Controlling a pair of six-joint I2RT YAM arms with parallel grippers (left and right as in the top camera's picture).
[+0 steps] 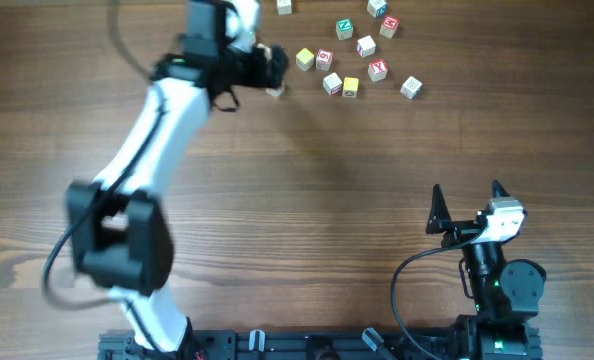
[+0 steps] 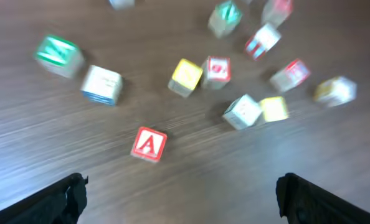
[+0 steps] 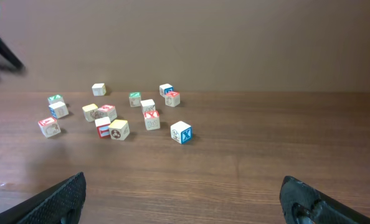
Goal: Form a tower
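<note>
My left gripper lowers its open fingers around the sides of the red "A" cube [image 1: 275, 91] [image 2: 149, 144] below next and closes them, since the cube lies clear of its neighbours.
No tower is in view; the small wooden alphabet cubes [image 1: 350, 87] all lie singly at the table's far side. My left gripper [image 1: 276, 70] hangs open at the left end of that scatter, with nothing between its fingers. In the blurred left wrist view the left gripper [image 2: 182, 200] is just short of a red "A" cube [image 2: 149, 144], with a yellow cube [image 2: 186, 76] and a red cube [image 2: 217, 70] beyond. My right gripper [image 1: 467, 192] stands open and empty near the front right, far from the cubes. The right wrist view shows the right gripper [image 3: 185, 200] over bare wood.
A green-faced cube [image 2: 59, 55] and a blue-and-white cube [image 2: 101, 84] lie left of the "A" cube. A blue "X" cube [image 3: 181, 132] is the nearest one to my right gripper. The left arm [image 1: 157, 120] stretches diagonally across the table's left half.
</note>
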